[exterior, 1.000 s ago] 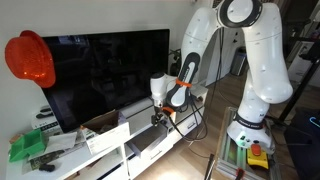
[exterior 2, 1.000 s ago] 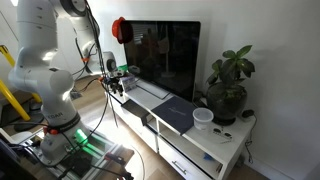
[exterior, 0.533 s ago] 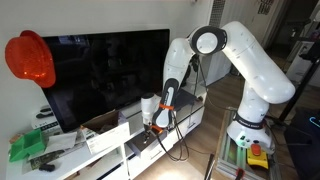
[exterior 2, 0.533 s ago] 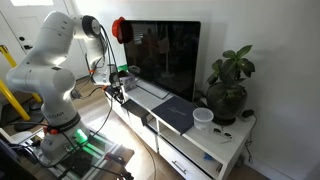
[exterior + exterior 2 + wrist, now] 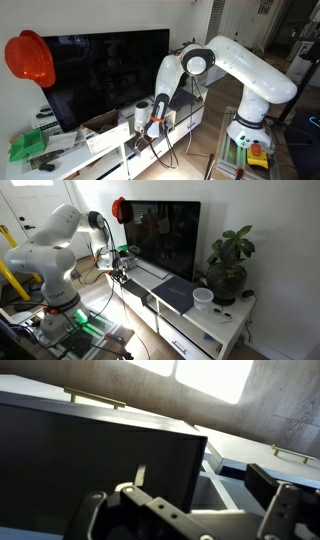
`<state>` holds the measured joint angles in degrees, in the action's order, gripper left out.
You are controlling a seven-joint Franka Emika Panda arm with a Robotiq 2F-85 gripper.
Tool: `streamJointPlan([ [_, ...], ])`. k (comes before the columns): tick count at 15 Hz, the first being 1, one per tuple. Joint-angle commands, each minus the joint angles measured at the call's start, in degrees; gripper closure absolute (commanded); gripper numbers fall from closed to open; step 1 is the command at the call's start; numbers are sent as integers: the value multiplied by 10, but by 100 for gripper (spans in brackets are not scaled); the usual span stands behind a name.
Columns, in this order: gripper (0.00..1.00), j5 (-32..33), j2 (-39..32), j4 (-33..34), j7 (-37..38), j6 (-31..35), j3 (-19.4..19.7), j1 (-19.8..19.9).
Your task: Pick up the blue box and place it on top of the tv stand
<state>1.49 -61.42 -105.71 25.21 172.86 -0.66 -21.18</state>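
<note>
I will move my gripper down a little next so its spread fingers straddle the box's upper side (image 5: 198, 456), since that side's edge stands below it, between the open fingers.
The tv stand (image 5: 108, 143) (image 5: 205, 330) is a long, low white cabinet under the big black TV (image 5: 100, 75) (image 5: 165, 240). My gripper (image 5: 150, 124) (image 5: 118, 270) hangs low at the stand's front edge, near one end. In the wrist view its fingers (image 5: 195, 500) are spread wide with nothing clamped. A large dark slate panel (image 5: 100, 460) with a sharp corner stands between and beyond them. It may be the blue box, but I cannot tell. I cannot make out the blue box in either exterior view.
A flat dark grey pad (image 5: 175, 293), a white cup (image 5: 203, 298) and a potted plant (image 5: 228, 265) sit on the stand. A brown cardboard box (image 5: 100, 122) and green items (image 5: 28, 147) sit at its other end. A red hat (image 5: 30, 58) hangs by the TV.
The arm has folded down and swung along the stand. The gripper has dropped from above the stand's top to its front edge.
</note>
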Motion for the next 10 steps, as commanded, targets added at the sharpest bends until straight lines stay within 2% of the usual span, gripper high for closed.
streamJointPlan([
  [1, 0, -35, -62, 63, -36, 27, -3, 5],
  [4, 0, -51, -94, 92, -46, 33, -7, 10],
  [5, 25, -55, -102, 100, -50, 29, -14, 17],
  [6, 26, -59, -108, 107, -50, 27, -13, 16],
  [10, 56, -73, -113, 119, -45, 9, -9, 9],
])
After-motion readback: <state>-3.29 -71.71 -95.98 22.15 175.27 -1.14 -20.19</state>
